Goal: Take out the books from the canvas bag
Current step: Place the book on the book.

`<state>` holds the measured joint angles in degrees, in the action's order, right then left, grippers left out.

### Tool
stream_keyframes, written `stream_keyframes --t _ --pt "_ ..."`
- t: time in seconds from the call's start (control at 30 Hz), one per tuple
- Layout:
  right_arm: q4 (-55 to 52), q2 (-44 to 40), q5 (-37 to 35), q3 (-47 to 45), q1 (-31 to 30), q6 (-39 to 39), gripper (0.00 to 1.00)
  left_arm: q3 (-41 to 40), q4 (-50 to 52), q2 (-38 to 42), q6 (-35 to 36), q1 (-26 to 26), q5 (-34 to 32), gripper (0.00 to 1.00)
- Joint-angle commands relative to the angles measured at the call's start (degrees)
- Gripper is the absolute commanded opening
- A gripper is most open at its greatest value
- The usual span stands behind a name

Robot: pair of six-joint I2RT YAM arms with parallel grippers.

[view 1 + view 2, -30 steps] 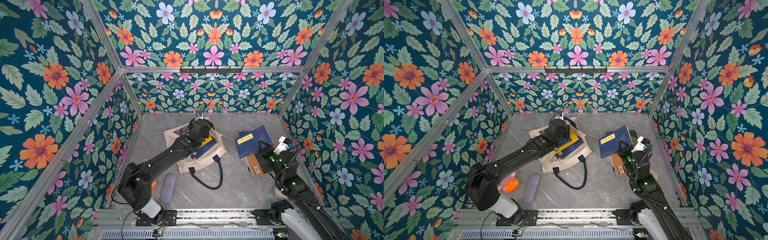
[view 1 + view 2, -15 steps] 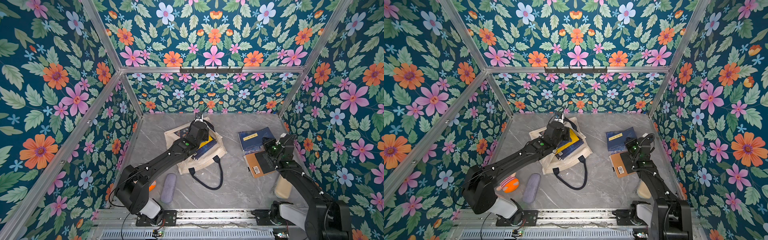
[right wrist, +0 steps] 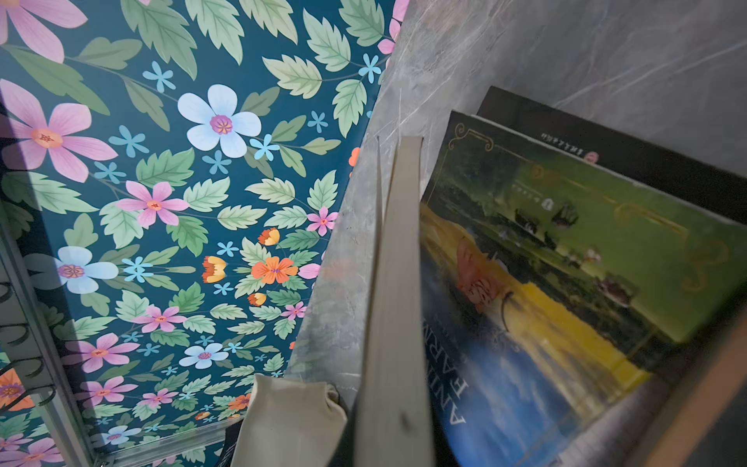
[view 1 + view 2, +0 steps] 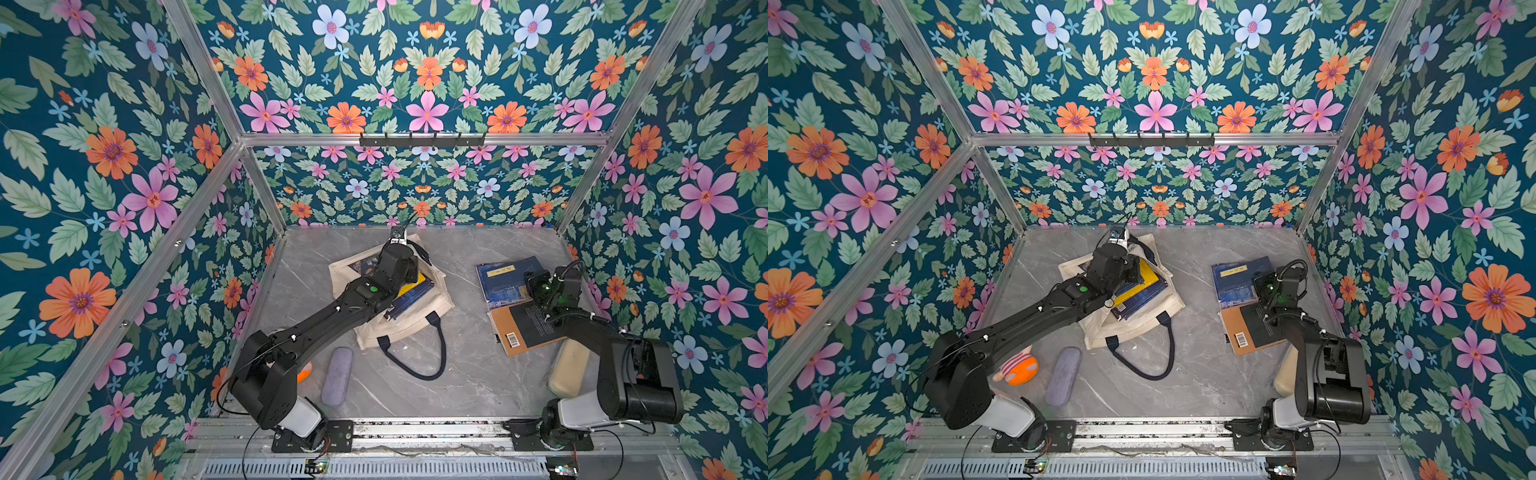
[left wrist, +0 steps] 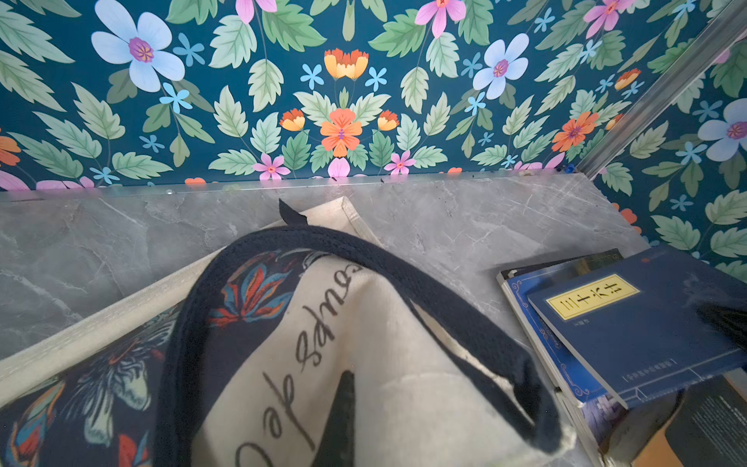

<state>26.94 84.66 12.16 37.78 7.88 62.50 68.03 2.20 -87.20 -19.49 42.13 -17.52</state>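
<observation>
The navy book goes down with my right gripper toward the landscape-cover book below and comes free there next, since that stack lies clear of the bag (image 4: 419, 320).
The cream canvas bag (image 4: 419, 320) lies at the middle of the table, mouth open. A yellow book (image 4: 411, 286) and a navy book (image 4: 415, 299) show in its mouth. My left gripper (image 4: 405, 266) is shut on the bag's upper cloth (image 5: 404, 384), beside the navy handle (image 5: 444, 307). At the right, my right gripper (image 4: 534, 286) is shut on a navy book with a yellow label (image 4: 505, 278); its page edge (image 3: 398, 303) runs as a narrow strip up the middle of the wrist view. That book is held over a landscape-cover book (image 3: 566, 283) and a black book (image 3: 606, 149). A brown and black book (image 4: 528, 328) lies next to them.
A grey-lilac pouch (image 4: 336, 376) and an orange plush toy (image 4: 1017, 368) lie near the left arm's base. A cream oblong thing (image 4: 569, 368) sits by the right arm. The bag's other handle (image 4: 415, 365) loops towards the front. Flowered walls close in three sides.
The right arm has lowered the navy book towards the pile at the right. The left arm has kept its hold on the bag and barely moved.
</observation>
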Motion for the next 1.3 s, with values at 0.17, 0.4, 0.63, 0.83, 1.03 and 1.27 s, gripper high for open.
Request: stream_keyframes --t 0.17,0.4,0.63,0.83,1.03,1.27 --pt "0.74 4.28 -0.97 0.91 0.55 -0.45 0.0 0.04 -2.31 0.19 -0.18 0.23 1.0 0.0" --pt "-4.68 4.94 -0.64 3.52 0.69 -1.86 0.15 0.13 -2.28 0.12 0.19 0.41 0.73 0.0" --pt "-11.71 5.7 0.09 6.01 0.91 -2.38 0.43 0.17 -2.11 0.05 0.35 0.66 0.59 0.0" --pt "-17.96 4.31 -1.08 7.01 1.0 -1.66 0.56 0.39 -1.89 0.1 0.42 0.59 0.56 0.0" --pt "-23.88 4.33 -0.66 9.58 1.35 -1.51 0.71 0.61 -1.74 -0.1 0.66 0.71 0.58 0.0" --pt "-26.35 9.82 6.48 14.8 2.85 0.42 0.77 0.83 -1.32 -0.34 0.63 0.85 0.72 0.0"
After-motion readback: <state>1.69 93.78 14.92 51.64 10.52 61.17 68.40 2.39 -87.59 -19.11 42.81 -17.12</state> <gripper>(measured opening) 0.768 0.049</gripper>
